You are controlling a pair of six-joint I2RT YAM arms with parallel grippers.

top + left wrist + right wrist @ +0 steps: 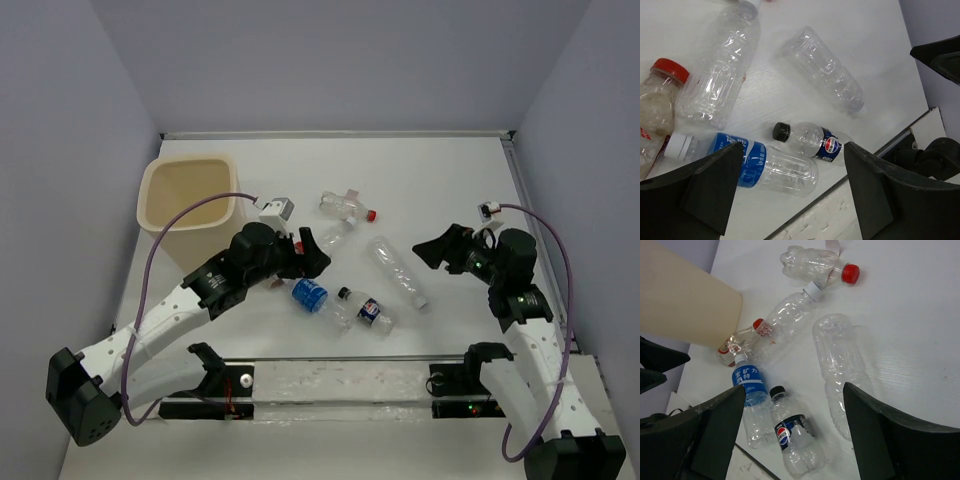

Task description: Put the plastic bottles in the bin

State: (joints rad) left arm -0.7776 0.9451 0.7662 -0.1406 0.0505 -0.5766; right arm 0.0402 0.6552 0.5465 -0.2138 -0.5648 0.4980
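Note:
I will turn my left gripper and lower it onto the blue-labelled bottle's label [309, 294] [749, 159] beside its white cap next, as the bottle lies lengthwise from finger to finger.
The cream-beige bin [147, 203] stands at the back left and shows in the right wrist view [685, 300]. Several plastic bottles lie on the white table: a red-capped one [345, 205], a white-capped clear one [335, 236], a large clear one [397, 270], a blue-labelled one [312, 295] and a black-capped Pepsi one [367, 311]. My left gripper [318, 256] is open and empty, above the blue-labelled bottle [750, 162] and the Pepsi bottle [812, 142]. My right gripper [432, 250] is open and empty, right of the large clear bottle [840, 360].
Another red-capped bottle [737, 347] lies against the bin's foot, under my left arm. A clear strip [340, 380] runs along the table's near edge between the arm bases. Grey walls close in the left, back and right sides.

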